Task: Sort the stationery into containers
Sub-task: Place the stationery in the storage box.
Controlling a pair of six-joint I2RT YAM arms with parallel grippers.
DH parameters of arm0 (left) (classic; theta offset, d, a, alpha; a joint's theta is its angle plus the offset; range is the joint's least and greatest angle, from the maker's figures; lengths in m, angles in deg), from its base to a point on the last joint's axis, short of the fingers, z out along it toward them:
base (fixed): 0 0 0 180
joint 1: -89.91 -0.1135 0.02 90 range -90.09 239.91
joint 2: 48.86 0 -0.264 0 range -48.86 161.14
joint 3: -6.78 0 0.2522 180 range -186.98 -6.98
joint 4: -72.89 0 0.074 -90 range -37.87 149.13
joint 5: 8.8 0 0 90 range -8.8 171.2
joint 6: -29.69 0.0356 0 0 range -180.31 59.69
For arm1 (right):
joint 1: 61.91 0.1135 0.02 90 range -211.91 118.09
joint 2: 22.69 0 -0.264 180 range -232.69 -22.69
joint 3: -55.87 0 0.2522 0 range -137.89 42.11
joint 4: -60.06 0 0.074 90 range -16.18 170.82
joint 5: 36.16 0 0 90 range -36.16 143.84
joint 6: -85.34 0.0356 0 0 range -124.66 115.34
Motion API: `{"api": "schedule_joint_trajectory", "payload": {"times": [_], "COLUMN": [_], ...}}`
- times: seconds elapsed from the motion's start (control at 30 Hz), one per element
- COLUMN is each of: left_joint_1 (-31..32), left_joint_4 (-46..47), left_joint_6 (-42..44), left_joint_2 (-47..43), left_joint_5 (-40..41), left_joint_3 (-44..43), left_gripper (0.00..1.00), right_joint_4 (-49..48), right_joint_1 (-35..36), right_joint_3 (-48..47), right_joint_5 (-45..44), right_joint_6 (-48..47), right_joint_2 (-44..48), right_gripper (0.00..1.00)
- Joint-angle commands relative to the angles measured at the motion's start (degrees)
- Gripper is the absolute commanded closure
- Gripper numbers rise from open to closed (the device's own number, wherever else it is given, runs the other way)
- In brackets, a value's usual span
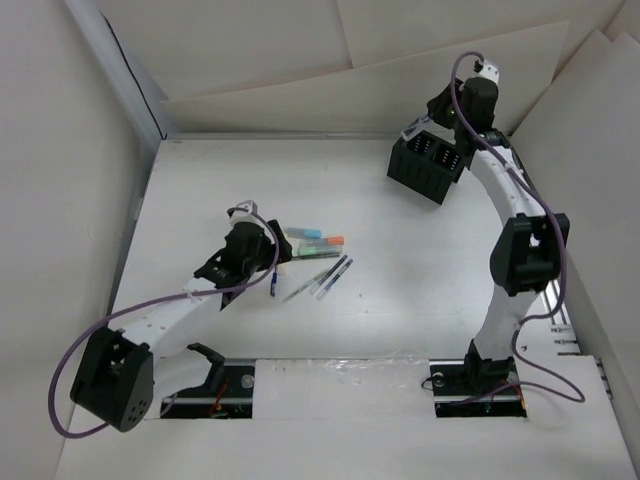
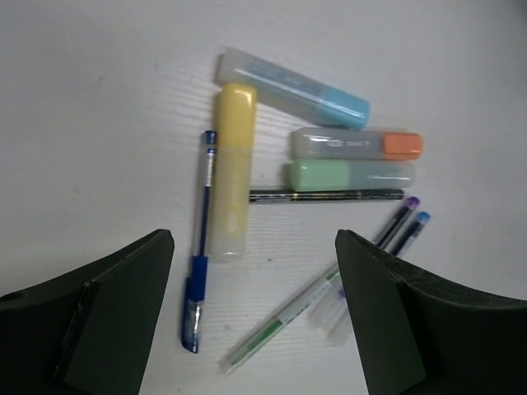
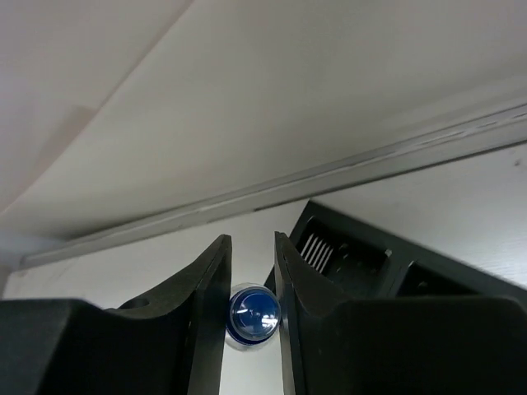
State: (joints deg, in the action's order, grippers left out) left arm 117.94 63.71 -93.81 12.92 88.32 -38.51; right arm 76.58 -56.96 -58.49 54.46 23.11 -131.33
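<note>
I need to lower my right gripper toward the right in the wrist view next, over the box's slatted section, to release the marker, because the marker is still hanging outside the box's rim.
Several pens and markers lie together on the white table. The left wrist view shows a yellow highlighter, a blue pen, a blue-capped clear marker, an orange-capped marker, a pale green marker, a thin dark pencil, a thin green pen and two clear pens. My left gripper is open just above them, holding nothing. The black organiser box stands at the back right. My right gripper is shut on a blue-ended marker, just left of the box's rim.
White boards wall in the table at the left, back and right. A grey strip runs along the foot of the back wall. The arm bases and a taped metal rail sit at the near edge. Purple cables loop off both arms.
</note>
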Motion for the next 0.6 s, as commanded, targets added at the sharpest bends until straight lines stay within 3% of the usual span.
{"api": "schedule_joint_trajectory", "payload": {"times": [0.0, 0.2, 0.43, 0.57], "left_joint_1": [-0.1, -0.1, -0.1, -0.1], "left_joint_4": [-5.9, -6.6, -6.5, -6.5], "left_joint_6": [-1.0, -1.0, -1.0, -1.0], "left_joint_2": [3.9, 7.8, 11.9, 14.9], "left_joint_5": [5.9, 8.8, 9.4, 9.9], "left_joint_3": [-3.9, -4.4, -4.4, -4.4], "left_gripper": [0.23, 0.24, 0.27, 0.32], "right_joint_4": [4.2, 7.8, 7.3, 7.3], "right_joint_1": [0.9, 0.9, 3.3, 4.5], "right_joint_3": [-8.5, -16.0, -16.0, -14.1], "right_joint_5": [-9.6, -17.0, -22.2, -22.2], "right_joint_6": [-5.1, -10.4, -13.5, -13.5], "right_joint_2": [-4.8, -10.6, -13.2, -12.7], "right_gripper": [0.91, 0.91, 0.91, 0.57]}}
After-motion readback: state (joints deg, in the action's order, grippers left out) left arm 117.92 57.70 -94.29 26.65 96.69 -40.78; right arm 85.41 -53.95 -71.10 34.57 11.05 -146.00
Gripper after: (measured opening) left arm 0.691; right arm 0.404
